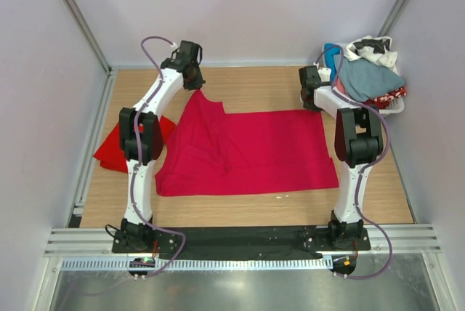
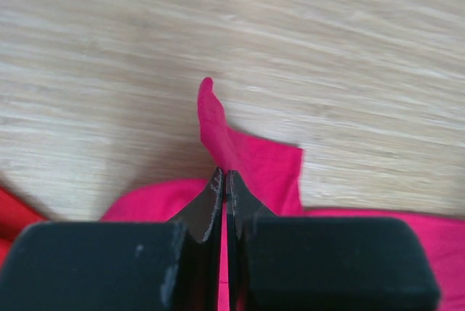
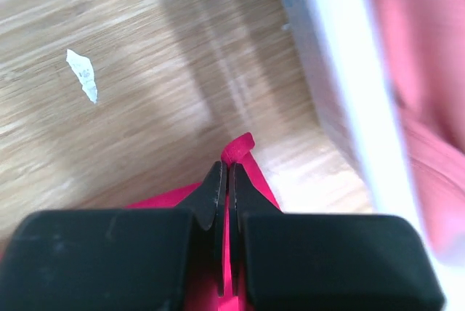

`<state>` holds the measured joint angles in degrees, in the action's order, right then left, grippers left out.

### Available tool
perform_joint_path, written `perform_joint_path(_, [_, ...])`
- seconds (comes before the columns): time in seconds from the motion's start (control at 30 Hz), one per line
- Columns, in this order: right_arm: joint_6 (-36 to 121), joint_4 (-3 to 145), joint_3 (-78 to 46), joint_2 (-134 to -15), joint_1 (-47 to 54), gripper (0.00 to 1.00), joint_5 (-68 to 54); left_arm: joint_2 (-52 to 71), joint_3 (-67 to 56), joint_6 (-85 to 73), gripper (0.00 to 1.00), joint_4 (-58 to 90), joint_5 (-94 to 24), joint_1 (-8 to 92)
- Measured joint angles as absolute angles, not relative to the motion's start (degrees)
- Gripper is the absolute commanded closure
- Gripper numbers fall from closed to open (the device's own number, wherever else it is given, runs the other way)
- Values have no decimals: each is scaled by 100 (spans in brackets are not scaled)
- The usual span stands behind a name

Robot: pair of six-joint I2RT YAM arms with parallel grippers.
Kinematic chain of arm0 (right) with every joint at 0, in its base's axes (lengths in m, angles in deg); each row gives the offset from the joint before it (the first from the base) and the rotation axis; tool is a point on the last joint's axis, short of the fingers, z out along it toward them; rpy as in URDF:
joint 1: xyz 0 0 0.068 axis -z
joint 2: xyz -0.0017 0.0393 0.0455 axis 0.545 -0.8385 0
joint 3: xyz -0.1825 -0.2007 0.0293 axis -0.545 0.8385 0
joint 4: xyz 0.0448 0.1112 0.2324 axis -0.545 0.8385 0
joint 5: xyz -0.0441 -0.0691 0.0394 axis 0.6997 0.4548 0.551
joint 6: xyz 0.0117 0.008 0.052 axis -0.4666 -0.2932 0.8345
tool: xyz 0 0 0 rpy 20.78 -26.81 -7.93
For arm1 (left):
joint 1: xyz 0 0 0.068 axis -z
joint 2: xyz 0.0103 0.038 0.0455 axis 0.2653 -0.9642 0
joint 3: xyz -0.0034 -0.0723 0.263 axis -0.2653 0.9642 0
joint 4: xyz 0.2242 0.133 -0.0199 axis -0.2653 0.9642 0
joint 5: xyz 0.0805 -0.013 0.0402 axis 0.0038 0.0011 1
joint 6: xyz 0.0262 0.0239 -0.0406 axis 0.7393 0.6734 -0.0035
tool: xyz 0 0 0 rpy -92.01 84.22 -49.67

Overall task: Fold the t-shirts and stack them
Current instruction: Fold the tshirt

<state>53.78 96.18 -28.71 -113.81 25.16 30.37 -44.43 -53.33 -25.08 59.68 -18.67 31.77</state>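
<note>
My right gripper draws back toward the crimson t-shirt's near edge [image 1: 328, 174] next and releases the held far corner short of that edge, since the cloth's far side still lies unfolded.
A crimson t-shirt [image 1: 247, 152] lies spread across the middle of the wooden table. My left gripper [image 1: 195, 82] is shut on its far left corner, and the pinched cloth [image 2: 218, 133] rises in a peak above the table. My right gripper [image 1: 314, 100] is shut on its far right corner; a small tab of cloth [image 3: 238, 148] sticks out past the fingertips. A brighter scarlet t-shirt [image 1: 116, 147] lies at the left edge, partly hidden behind my left arm; a sliver of it shows in the left wrist view [image 2: 11, 209].
A white basket [image 1: 378, 100] heaped with other clothes stands at the far right corner, close to my right gripper; its white rim [image 3: 349, 71] fills the right of the right wrist view. A small white scrap [image 3: 83, 75] lies on the wood. Walls enclose the table.
</note>
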Motion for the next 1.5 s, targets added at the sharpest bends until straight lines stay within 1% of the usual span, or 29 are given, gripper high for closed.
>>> perform_joint_path(0.1, [5398,9581,-2644,-11038,2479,99,3205,-4443,-5595,-2492,100,5954,-1898,3288])
perform_joint_path(0.27, [5422,9537,-2075,-10349,2440,99,3361,-4445,-5661,-2468,100,5957,-1909,3380])
perform_joint_path(0.47, [5446,9450,-1900,-10056,2440,99,3420,-4436,-5556,-2363,100,5941,-1850,3365])
perform_joint_path(0.6, [5492,9419,-1610,-9886,2440,99,3396,-4229,-4933,-2317,100,5810,-1791,3362])
perform_joint_path(0.83, [5588,9393,-1050,-9316,2447,99,3184,-3411,-3713,-2208,100,5447,-1830,3365])
perform_joint_path(1.03, [5638,9358,-707,-8830,2447,99,2996,-2738,-3178,-2184,100,5043,-1887,3373])
perform_joint_path(1.27, [5711,9299,-261,-8577,2447,99,2738,-2135,-2513,-2156,100,4739,-1898,3450])
perform_joint_path(1.5, [5791,9334,-8,-8245,2447,99,2558,-1311,-1735,-2123,100,4682,-1804,3511])
